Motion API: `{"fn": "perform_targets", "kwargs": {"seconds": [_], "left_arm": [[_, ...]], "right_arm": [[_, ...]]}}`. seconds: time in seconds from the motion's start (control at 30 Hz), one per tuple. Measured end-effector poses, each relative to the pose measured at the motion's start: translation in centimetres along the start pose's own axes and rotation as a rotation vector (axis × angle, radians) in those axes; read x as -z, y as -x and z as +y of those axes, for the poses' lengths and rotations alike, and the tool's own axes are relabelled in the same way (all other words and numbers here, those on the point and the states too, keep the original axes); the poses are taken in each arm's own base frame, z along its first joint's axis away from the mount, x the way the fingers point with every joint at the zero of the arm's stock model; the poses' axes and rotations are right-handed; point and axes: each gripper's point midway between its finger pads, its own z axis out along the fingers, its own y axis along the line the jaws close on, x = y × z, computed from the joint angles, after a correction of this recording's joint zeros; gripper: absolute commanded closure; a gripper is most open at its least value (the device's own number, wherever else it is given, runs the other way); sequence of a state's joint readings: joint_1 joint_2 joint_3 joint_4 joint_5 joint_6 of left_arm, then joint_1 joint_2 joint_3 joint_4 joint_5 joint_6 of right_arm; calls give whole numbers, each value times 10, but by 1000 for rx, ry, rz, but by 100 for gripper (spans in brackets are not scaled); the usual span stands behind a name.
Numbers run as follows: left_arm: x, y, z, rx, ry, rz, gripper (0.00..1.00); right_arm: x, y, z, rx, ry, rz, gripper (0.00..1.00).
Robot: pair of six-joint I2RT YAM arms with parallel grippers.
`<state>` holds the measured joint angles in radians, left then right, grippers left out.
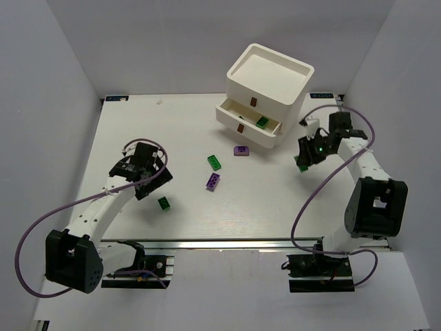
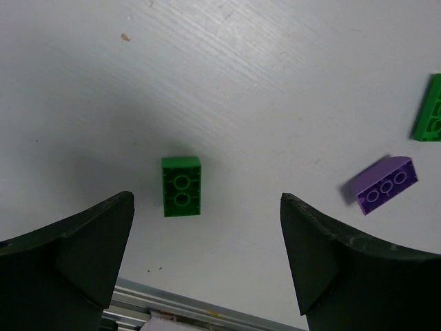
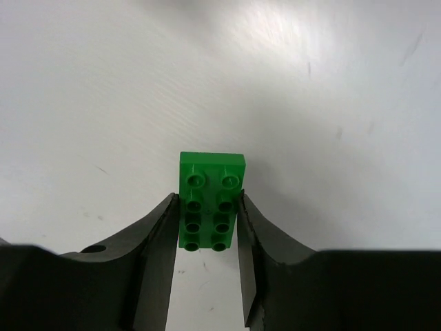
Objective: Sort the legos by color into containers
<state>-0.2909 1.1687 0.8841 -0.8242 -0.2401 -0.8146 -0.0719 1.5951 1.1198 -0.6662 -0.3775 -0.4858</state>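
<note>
A dark green brick is inside my right gripper, so next I will move the gripper outward and left in the top view, over the open lower bin, and let the brick go.
A stack of white bins (image 1: 270, 74) stands at the back right, the lower ones jutting out to the front left. A dark green brick (image 1: 262, 122) lies in a lower bin. On the table lie a purple brick (image 1: 240, 150), a green brick (image 1: 215, 162), a purple brick (image 1: 213, 181) and a green brick (image 1: 164, 203). My left gripper (image 1: 150, 185) is open and empty; in the left wrist view it (image 2: 207, 200) hangs above the green brick (image 2: 181, 186), with the purple brick (image 2: 383, 184) to the right. My right gripper (image 3: 207, 207) (image 1: 303, 164) is shut on a green brick (image 3: 211, 196), right of the bins.
An aluminium rail (image 1: 207, 243) runs along the near table edge and shows in the left wrist view (image 2: 172, 303). White walls enclose the left, back and right. Purple cables (image 1: 41, 227) loop off both arms. A second green brick (image 2: 431, 110) sits at the left wrist view's right edge.
</note>
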Motion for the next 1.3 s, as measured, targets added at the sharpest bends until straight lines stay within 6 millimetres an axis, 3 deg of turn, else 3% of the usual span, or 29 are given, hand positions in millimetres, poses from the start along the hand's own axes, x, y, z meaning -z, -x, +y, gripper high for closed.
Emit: {"fn": "perform_targets", "kwargs": {"seconds": [0.17, 0.27, 0.37, 0.43, 0.5, 0.63, 0.7, 0.73, 0.8, 0.87, 0.93, 1.1, 1.3], "left_arm": [[-3, -15, 13, 11, 34, 37, 5], [-4, -22, 19, 11, 53, 53, 5], [-7, -29, 26, 11, 72, 70, 5], [-9, -33, 29, 12, 83, 80, 5], [-10, -35, 31, 12, 88, 84, 5], [-12, -34, 30, 15, 85, 81, 4], [-12, -34, 29, 15, 82, 78, 4], [-13, -34, 29, 16, 81, 77, 4], [-13, -33, 29, 16, 80, 74, 4], [-14, -33, 28, 17, 79, 71, 4], [-15, -32, 27, 17, 77, 69, 4], [-20, -34, 27, 12, 86, 77, 6], [-38, -42, 29, -14, 131, 120, 14]], "right_arm": [[57, 116, 45, 303, 73, -300, 100], [79, 170, 83, 453, 104, -422, 100], [81, 206, 114, 547, 120, -484, 100], [68, 222, 125, 576, 97, -489, 100], [47, 232, 126, 576, 64, -465, 100], [-4, 248, 104, 555, -49, -391, 97], [-26, 252, 89, 542, -104, -351, 88], [-34, 252, 82, 539, -127, -336, 78], [-45, 249, 73, 534, -163, -306, 66], [-49, 247, 70, 535, -178, -288, 46], [-48, 248, 74, 538, -179, -282, 34], [-38, 260, 87, 556, -173, -314, 34], [-18, 265, 91, 513, -172, -347, 45]]}}
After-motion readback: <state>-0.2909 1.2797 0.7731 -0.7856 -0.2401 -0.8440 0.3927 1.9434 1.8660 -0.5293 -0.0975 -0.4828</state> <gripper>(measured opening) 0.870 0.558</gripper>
